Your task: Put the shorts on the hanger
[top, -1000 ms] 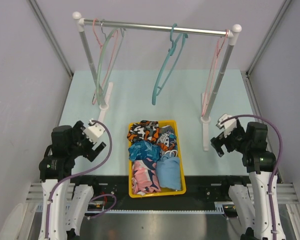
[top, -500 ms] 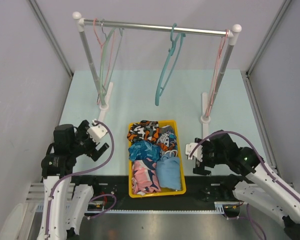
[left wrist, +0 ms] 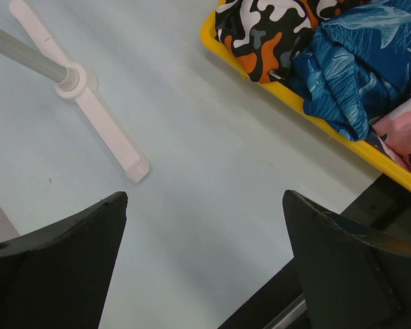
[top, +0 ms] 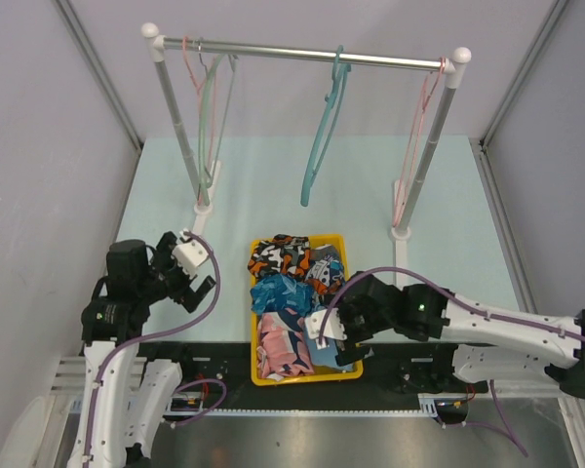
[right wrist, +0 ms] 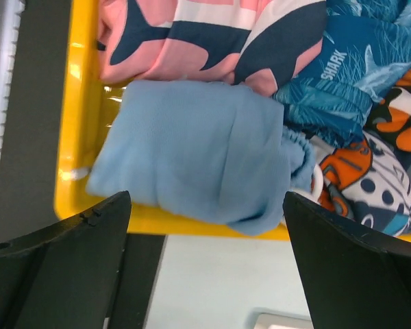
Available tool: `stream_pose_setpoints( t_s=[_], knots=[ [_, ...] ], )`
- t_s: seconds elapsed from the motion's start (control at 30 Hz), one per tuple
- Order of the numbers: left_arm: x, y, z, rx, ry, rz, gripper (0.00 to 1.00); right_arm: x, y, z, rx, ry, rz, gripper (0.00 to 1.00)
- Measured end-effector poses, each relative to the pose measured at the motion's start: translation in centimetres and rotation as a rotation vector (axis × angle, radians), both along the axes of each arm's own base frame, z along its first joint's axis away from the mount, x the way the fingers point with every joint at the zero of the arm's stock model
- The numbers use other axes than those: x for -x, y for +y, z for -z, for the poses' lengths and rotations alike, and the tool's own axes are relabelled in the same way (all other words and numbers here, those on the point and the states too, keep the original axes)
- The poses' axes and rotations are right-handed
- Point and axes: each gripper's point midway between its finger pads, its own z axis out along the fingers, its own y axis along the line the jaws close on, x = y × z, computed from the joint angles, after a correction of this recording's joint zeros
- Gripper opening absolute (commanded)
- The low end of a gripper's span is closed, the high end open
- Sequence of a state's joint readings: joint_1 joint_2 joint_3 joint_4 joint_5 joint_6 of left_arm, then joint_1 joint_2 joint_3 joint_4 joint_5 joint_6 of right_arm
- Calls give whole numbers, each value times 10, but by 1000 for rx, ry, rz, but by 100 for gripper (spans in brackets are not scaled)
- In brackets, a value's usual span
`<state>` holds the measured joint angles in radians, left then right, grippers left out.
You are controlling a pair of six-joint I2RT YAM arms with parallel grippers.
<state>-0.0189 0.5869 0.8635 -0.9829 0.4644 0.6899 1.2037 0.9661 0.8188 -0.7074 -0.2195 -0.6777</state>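
Note:
The shorts' fold by the white drawstring lies below and slightly outward of my right gripper. The fold comes between the open fingers next as they move outward and down around it.
The light blue shorts (right wrist: 205, 151) lie folded in the near right corner of the yellow bin (right wrist: 79, 103), with a bit of white drawstring (right wrist: 318, 184) at their waistband. In the top view they (top: 328, 355) are mostly hidden under my right gripper (top: 324, 327). That gripper (right wrist: 205, 264) is open and empty, hovering just above the shorts and the bin's rim. The thin pale pink hanger (top: 417, 146) hangs at the right end of the rail. My left gripper (top: 197, 286) is open and empty left of the bin, above the mat (left wrist: 205, 264).
The bin also holds orange-black-white (top: 283, 255), teal-blue (top: 278, 292) and pink-navy (top: 283, 346) garments. A teal hanger (top: 322, 136) hangs mid-rail and a pale green one (top: 211, 107) at the left, beside another thin pink hanger. The rack's white feet (left wrist: 103, 130) stand on the mat.
My right arm has swung from the right side of the table leftward and down over the bin's near right corner. The left arm has barely moved.

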Motion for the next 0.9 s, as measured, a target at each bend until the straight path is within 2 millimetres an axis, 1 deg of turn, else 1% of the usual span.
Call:
stream_pose_setpoints(
  t_s=[0.1, 0.2, 0.27, 0.3, 0.33, 0.37, 0.4, 0.43, 0.6, 0.7, 0.77, 0.83, 0.9],
  knots=[
    [1, -1, -2, 7, -3, -2, 100, -6, 12, 11, 30, -26, -8, 97],
    [5, -2, -7, 12, -14, -1, 100, -15, 19, 18, 51, -76, -16, 90],
    [7, -2, -11, 16, -23, 3, 100, -18, 23, 20, 54, -96, -23, 80],
    [7, -3, -12, 19, -27, 2, 100, -18, 23, 21, 55, -101, -26, 72],
    [8, -3, -15, 21, -33, 1, 99, -19, 23, 21, 57, -108, -26, 52],
    [8, -3, -15, 21, -34, 1, 99, -19, 23, 21, 58, -114, -32, 40],
    [8, -3, -16, 22, -37, 1, 99, -20, 22, 22, 60, -122, -37, 24],
    [9, -3, -17, 23, -39, 2, 99, -20, 22, 23, 62, -126, -39, 0],
    [9, -5, -21, 32, -45, 3, 99, -23, 21, 23, 67, -140, -37, 0],
    [10, -7, -27, 42, -53, 11, 99, -24, 20, 18, 74, -145, -27, 0],
    [11, -10, -32, 55, -56, 23, 99, -25, 22, 4, 62, -143, -12, 0],
    [12, -14, -38, 70, -59, 42, 99, -27, 27, -18, 22, -152, -2, 0],
    [13, -17, -43, 84, -61, 58, 99, -29, 32, -45, -40, -170, 7, 0]
  ],
)
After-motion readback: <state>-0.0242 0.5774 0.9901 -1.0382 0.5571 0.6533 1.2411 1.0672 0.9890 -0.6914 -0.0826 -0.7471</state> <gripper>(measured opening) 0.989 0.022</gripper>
